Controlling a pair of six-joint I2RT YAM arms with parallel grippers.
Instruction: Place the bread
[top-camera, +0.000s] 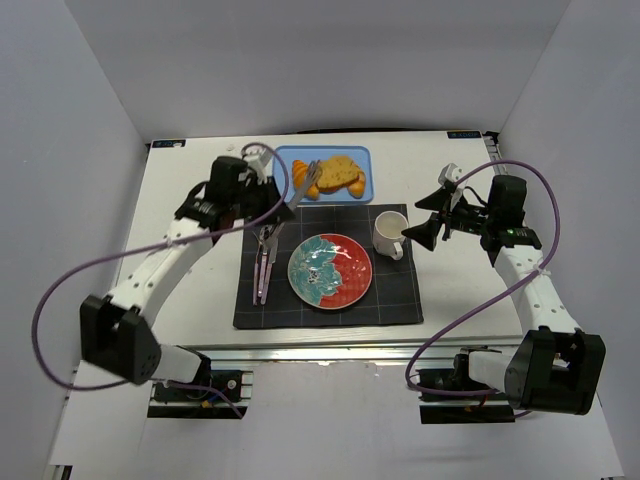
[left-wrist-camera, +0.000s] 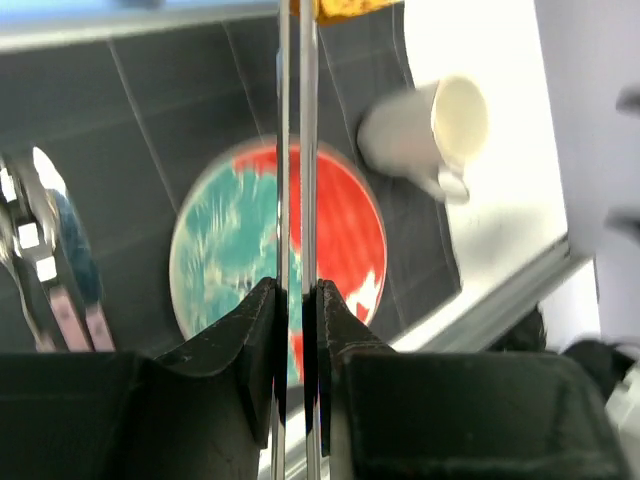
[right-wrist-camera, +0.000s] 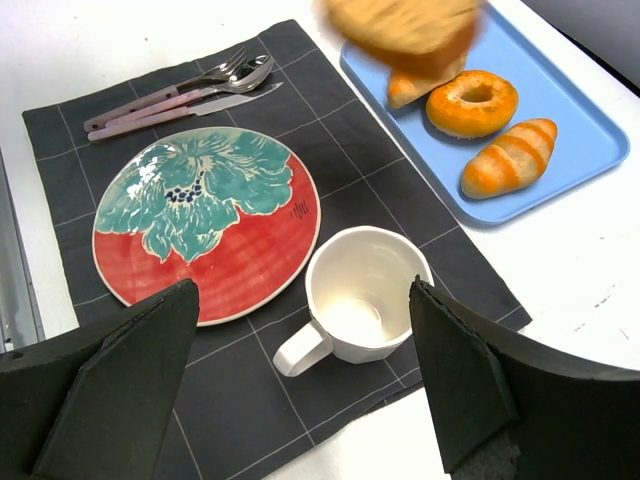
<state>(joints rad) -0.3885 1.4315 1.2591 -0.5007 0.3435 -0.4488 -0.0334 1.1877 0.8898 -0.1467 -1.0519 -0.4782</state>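
Next, my left gripper will draw bread (top-camera: 338, 170) back and down over the red and teal plate (top-camera: 330, 270) and loosen the tongs to release the bread, since that plate lies back and below the gripper.
The bread (top-camera: 338, 170) is a golden-brown slice over the blue tray (top-camera: 288, 158) at the back. It is blurred at the top of the right wrist view (right-wrist-camera: 405, 30), and only its edge shows in the left wrist view (left-wrist-camera: 345, 8). My left gripper (top-camera: 268, 185) (left-wrist-camera: 297, 290) is shut on metal tongs (top-camera: 303, 183) (left-wrist-camera: 298, 150), whose tips reach the bread. My right gripper (top-camera: 412, 235) (right-wrist-camera: 303, 287) is open and empty, hovering just right of the white mug (top-camera: 388, 233) (right-wrist-camera: 365, 290).
A red and teal plate (top-camera: 330, 270) (left-wrist-camera: 230, 250) (right-wrist-camera: 200, 230) lies on a dark placemat (top-camera: 390, 300), with cutlery (top-camera: 264, 262) (right-wrist-camera: 180, 95) to its left. The tray (right-wrist-camera: 560, 90) also holds a croissant (right-wrist-camera: 510, 157) and a ring pastry (right-wrist-camera: 472, 102).
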